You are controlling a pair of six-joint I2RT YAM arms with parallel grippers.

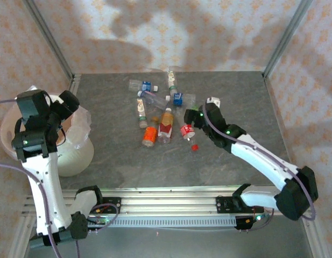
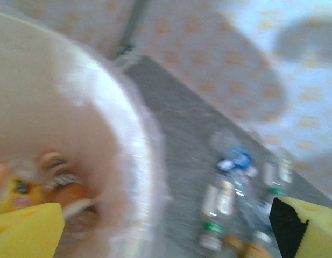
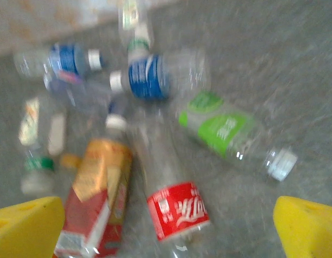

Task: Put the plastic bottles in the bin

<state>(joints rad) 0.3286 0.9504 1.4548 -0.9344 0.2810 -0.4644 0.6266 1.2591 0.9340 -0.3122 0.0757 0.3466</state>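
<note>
The red-labelled bottle's near end (image 1: 190, 138) (image 3: 184, 243) lies back and below, so next I will move my right gripper back and lower its wide-open fingers on either side of that end.
Several plastic bottles (image 1: 157, 115) lie in a loose heap mid-table. My right gripper (image 1: 193, 122) hovers open just above a clear bottle with a red label (image 3: 177, 208); its yellow fingertips (image 3: 26, 228) stand wide on either side, touching nothing. Beside it lie a green-labelled bottle (image 3: 224, 126), an orange-and-red one (image 3: 98, 196) and blue-labelled ones (image 3: 147, 76). The white lined bin (image 1: 74, 157) stands at the left edge. Over its rim (image 2: 140, 161) my left gripper (image 1: 68, 106) hangs open and empty, with blurred bottles (image 2: 61, 185) lying inside the bin.
The red cap (image 1: 194, 147) is on the neck of the red-labelled bottle. Patterned walls and metal posts (image 1: 281, 37) close off the back and sides. The aluminium rail (image 1: 171, 207) carrying the arm bases runs along the near edge.
</note>
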